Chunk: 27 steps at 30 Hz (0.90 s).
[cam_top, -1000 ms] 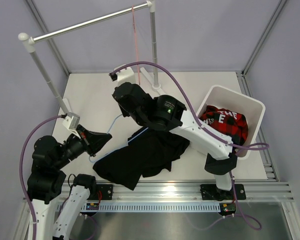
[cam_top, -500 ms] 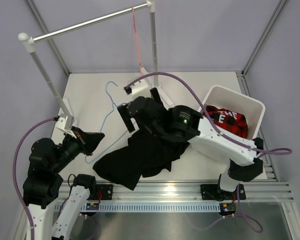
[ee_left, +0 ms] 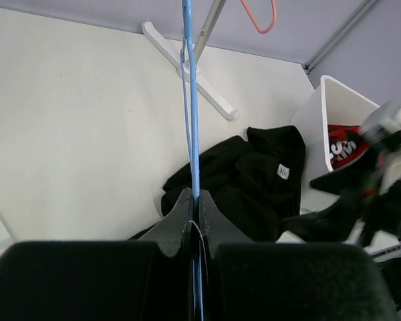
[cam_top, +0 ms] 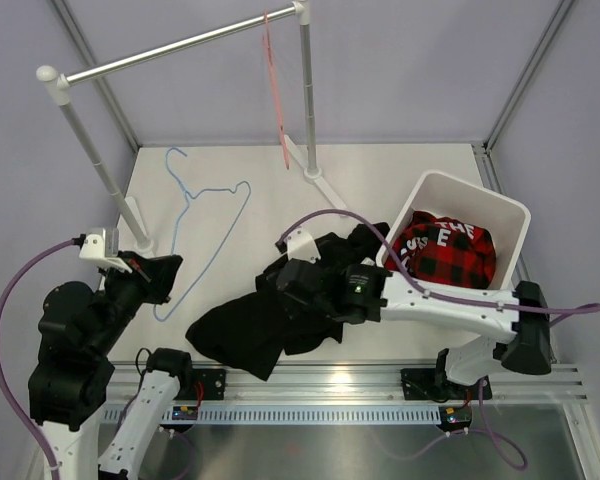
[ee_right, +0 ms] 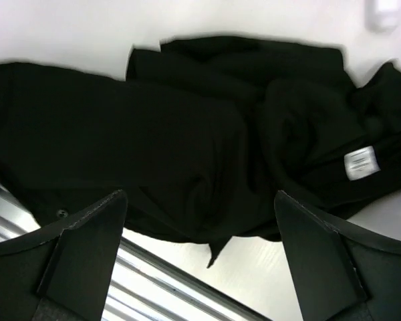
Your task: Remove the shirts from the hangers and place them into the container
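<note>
I should next lower my right gripper, fingers open, onto the bunched middle of the black shirt (ee_right: 210, 157), because its folds are still below my fingers and off the hanger.
The black shirt (cam_top: 248, 328) lies crumpled on the table near the front edge, free of any hanger. My right gripper (cam_top: 285, 290) hovers just above it, open, with black cloth (ee_right: 187, 134) spanning the space between its fingers (ee_right: 87, 234). My left gripper (cam_top: 165, 270) is shut on the lower corner of the light blue hanger (cam_top: 208, 228), which stretches away bare over the table (ee_left: 190, 100). The plaid shirt (cam_top: 446, 250) sits in the white container (cam_top: 458, 184) at the right. The pink hanger (cam_top: 273, 90) hangs empty from the rail.
The silver rail (cam_top: 180, 44) on its two white posts crosses the back left; one post's foot (cam_top: 310, 170) rests on the table behind the shirt. The metal frame rail (cam_top: 380, 375) runs along the table's near edge, close under the right gripper.
The right gripper opened and swung from the back of the table down over the black shirt. The left arm pulled the blue hanger leftward, away from over the shirt.
</note>
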Motion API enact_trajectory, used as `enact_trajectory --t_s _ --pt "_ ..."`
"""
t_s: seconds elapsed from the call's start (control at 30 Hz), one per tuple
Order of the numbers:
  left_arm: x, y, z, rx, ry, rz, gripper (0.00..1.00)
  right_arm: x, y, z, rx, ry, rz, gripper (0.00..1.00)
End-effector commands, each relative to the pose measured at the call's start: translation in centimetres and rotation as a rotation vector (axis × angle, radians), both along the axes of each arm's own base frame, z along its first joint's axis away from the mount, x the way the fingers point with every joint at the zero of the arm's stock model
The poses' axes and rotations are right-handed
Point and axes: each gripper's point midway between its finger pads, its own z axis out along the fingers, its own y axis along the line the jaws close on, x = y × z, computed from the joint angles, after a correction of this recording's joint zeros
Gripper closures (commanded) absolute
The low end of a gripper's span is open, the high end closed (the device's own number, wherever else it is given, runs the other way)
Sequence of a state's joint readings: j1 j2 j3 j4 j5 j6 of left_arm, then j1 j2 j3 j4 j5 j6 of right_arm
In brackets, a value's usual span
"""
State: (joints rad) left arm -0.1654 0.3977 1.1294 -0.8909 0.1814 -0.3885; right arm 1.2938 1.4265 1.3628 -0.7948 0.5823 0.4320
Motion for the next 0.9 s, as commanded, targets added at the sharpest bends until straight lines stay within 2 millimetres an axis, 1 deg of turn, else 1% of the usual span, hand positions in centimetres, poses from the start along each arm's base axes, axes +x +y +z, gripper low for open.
enact_trajectory --t_s 0.0,0.03,0.07,0.1,0.13,0.3,0.33,0.43,0.53,0.6,0.63,0.67,0.7,0.77,0.8,0.87 --pt "1.1 0.7 2.6 0.007 -0.062 0.049 1.0 0.4 2.4 -4.2 0.083 0.082 -0.023 0.0" --pt "1.1 0.6 2.8 0.001 -0.065 0.043 1.0 1.5 1.4 -6.6 0.06 0.116 -0.086 0.01" --pt "0.9 0.6 3.1 0.0 -0.071 0.039 1.0 2.3 1.1 -7.4 0.058 0.12 -0.121 0.01" --pt "0.8 0.5 3.2 -0.003 -0.073 0.036 1.0 3.1 0.3 -8.3 0.03 0.113 -0.165 0.01" --pt "0.6 0.5 3.2 -0.001 -0.077 0.03 1.0 3.5 -0.4 -9.8 -0.013 0.126 -0.198 0.01" --pt "0.5 0.7 2.9 0.011 -0.07 0.04 1.0 5.9 -2.2 -12.9 -0.106 0.144 -0.297 0.01" --pt "0.4 0.8 2.9 0.009 -0.072 0.045 1.0 6.6 -2.6 -14.0 -0.118 0.16 -0.321 0.01" --pt "0.5 0.9 3.0 0.014 -0.072 0.053 1.0 7.2 -2.9 -15.9 -0.122 0.192 -0.34 0.0" --pt "1.0 1.3 2.9 0.026 -0.062 0.073 1.0 7.7 -3.3 -17.3 -0.125 0.207 -0.357 0.0" --pt "1.4 1.5 2.7 0.037 -0.052 0.09 1.0 7.9 -3.2 -17.9 -0.136 0.211 -0.363 0.01" --pt "1.5 1.7 2.8 0.039 -0.054 0.097 1.0 7.8 -3.3 -18.8 -0.156 0.22 -0.362 0.01" --pt "1.6 1.8 2.8 0.041 -0.051 0.105 1.0 7.8 -3.2 -19.1 -0.156 0.221 -0.365 0.01" --pt "1.7 1.9 2.8 0.044 -0.05 0.112 1.0 7.6 -3.2 -20.0 -0.163 0.237 -0.36 0.01" --pt "1.8 2.1 2.8 0.047 -0.048 0.121 1.0 7.6 -2.6 -20.6 -0.141 0.246 -0.348 0.0" --pt "1.9 2.2 2.8 0.048 -0.044 0.129 1.0 7.3 -2.5 -21.1 -0.137 0.265 -0.336 0.01" --pt "2.0 2.3 2.9 0.049 -0.044 0.136 1.0 7.1 -1.9 -21.5 -0.114 0.28 -0.32 0.05"
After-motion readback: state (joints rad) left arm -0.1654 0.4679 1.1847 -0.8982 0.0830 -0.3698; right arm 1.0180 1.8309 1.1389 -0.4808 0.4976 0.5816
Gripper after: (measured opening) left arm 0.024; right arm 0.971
